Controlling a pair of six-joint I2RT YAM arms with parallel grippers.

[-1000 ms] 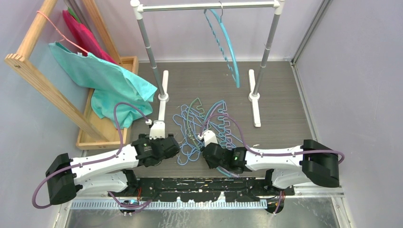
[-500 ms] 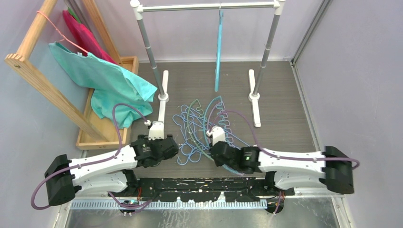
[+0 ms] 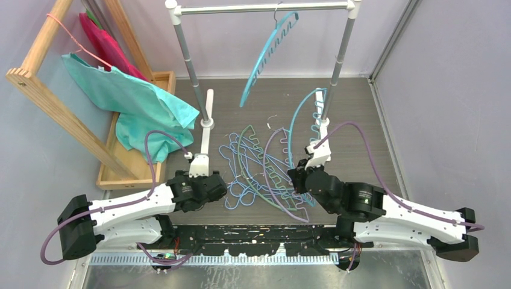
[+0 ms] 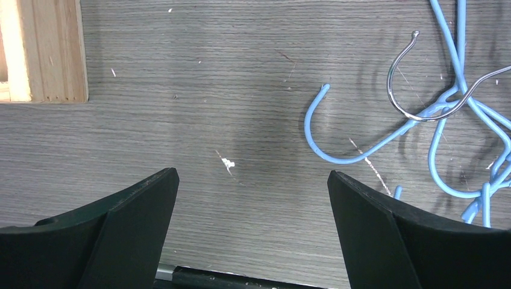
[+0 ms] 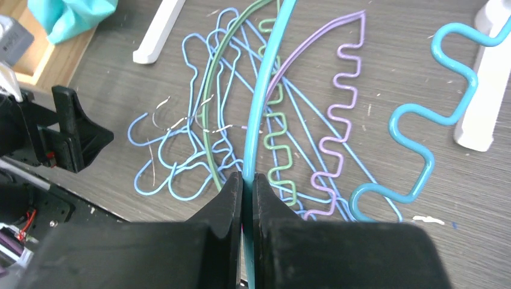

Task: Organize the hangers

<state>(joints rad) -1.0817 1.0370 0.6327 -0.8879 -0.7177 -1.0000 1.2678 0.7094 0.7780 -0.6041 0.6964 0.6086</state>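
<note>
The bar's bare part (image 3: pixel 313 6) beside the hanging hanger is above and outward, so my right gripper should move up and outward next, hook the teal hanger there and let go of it.
Several hangers (image 3: pixel 250 168) lie tangled on the floor between the arms: light-blue wire ones (image 5: pixel 181 162), a green one (image 5: pixel 210 90) and a purple one (image 5: pixel 338 120). My right gripper (image 3: pixel 297 175) is shut on the arched bar of a teal hanger (image 5: pixel 263 90), pinched between the fingertips (image 5: pixel 232 186). Its zigzag bar (image 5: pixel 422 114) hangs above the floor near the right stand foot, and the teal hanger (image 3: pixel 295 120) curves up toward the right post. Another teal hanger (image 3: pixel 265 60) hangs tilted on the rail. My left gripper (image 4: pixel 253 198) is open over bare floor, left of a light-blue hook (image 4: pixel 337 141).
A white rail stand (image 3: pixel 265 8) has two feet (image 3: pixel 206 129) (image 3: pixel 324 135) on the floor. At the left, a wooden rack (image 3: pixel 54 108) carries a teal garment (image 3: pixel 138 102) on a pink hanger (image 3: pixel 66 30), with a wooden tray (image 3: pixel 163 81) beneath. Walls enclose the sides.
My right gripper closed on the teal hanger and swung right and up, drawing it out of the pile. The hanger on the rail is swinging. The left arm has not moved.
</note>
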